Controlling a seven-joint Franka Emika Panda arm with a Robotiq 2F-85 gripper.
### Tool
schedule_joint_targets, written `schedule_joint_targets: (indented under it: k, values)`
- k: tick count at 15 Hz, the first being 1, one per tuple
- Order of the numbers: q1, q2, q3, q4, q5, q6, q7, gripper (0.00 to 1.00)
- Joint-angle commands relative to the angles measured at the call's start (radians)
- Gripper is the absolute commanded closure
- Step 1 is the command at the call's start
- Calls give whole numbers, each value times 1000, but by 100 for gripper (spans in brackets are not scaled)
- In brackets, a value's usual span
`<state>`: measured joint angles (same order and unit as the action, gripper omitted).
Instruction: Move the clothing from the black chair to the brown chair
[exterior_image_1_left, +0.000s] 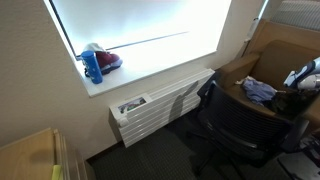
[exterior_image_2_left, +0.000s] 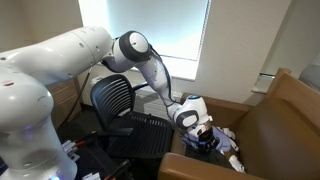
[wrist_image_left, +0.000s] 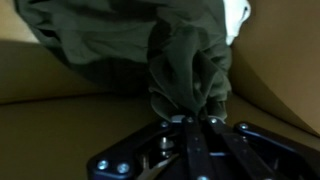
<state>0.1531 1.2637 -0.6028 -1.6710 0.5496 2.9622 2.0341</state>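
Observation:
The dark grey-green clothing hangs over the brown chair's seat, so my gripper should next lower toward it beside the bluish clothing and release the fold.
In the wrist view my gripper (wrist_image_left: 190, 122) is shut on a fold of dark grey-green clothing (wrist_image_left: 185, 60), which hangs over the tan seat of the brown chair (wrist_image_left: 60, 80). In both exterior views the gripper (exterior_image_2_left: 197, 128) (exterior_image_1_left: 300, 78) is low over the brown chair (exterior_image_2_left: 275, 125) (exterior_image_1_left: 262, 60). Bluish clothing (exterior_image_1_left: 259, 91) (exterior_image_2_left: 228, 146) lies bunched on its seat by the gripper. The black mesh chair (exterior_image_2_left: 122, 100) (exterior_image_1_left: 235, 125) stands right beside the brown chair, and no clothing shows on it.
A window sill holds a blue bottle (exterior_image_1_left: 92, 66) and a red item (exterior_image_1_left: 107, 60). A white radiator (exterior_image_1_left: 160, 105) is below it. A wooden surface (exterior_image_1_left: 30, 155) is at the lower corner. My arm (exterior_image_2_left: 150, 65) reaches over the black chair's back.

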Motion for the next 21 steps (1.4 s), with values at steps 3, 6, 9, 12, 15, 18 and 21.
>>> schedule_joint_targets:
  k: [3, 6, 9, 12, 15, 18, 21]
  values:
    - [-215, -70, 178, -45, -204, -59, -189, 99]
    - [-345, -102, 264, -6, -249, -123, -336, 99]
    - [-453, -150, 362, 15, -239, -191, -489, 99]
    - [-536, -180, 460, 38, -207, -252, -647, 99]
    - [-590, -205, 549, 48, -159, -325, -779, 99]
    - [-545, -210, 551, 74, -106, -428, -785, 71]
    - [-522, -181, 528, 96, -90, -404, -789, 83]
